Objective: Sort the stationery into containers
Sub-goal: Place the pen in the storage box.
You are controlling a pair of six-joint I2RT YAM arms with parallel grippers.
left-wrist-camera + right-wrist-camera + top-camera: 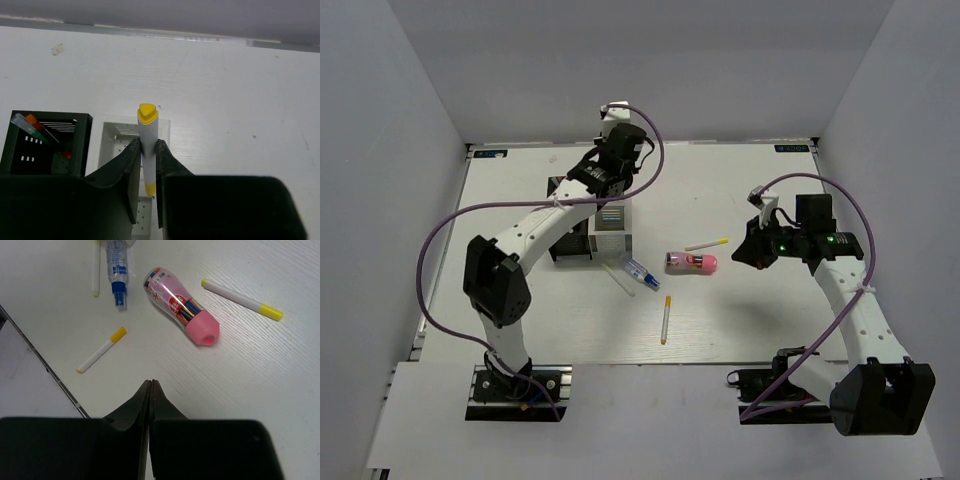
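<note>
Next, my left gripper lowers the off-centre pen, shifting slightly toward the black container's side to get over the far section of the white-grey container (612, 228).
My left gripper (148, 145) is shut on a white pen with yellow ends (148, 127), held upright over the white-grey container (117, 142). The black container (47, 150) adjoins it on the left and holds a few pens (35, 125). In the top view the left gripper (607, 188) hangs above the white-grey container (612, 228), next to the black one (570, 245). My right gripper (151, 382) is shut and empty, above the table near the pink cylinder (182, 305). It also shows in the top view (752, 255).
On the table lie the pink cylinder (691, 262), a yellow-ended pen (706, 243), a clear bottle with a blue cap (638, 273), a thin white pen (618, 280) and another yellow-ended pen (665, 320). The table's edge (40, 365) runs at the left of the right wrist view.
</note>
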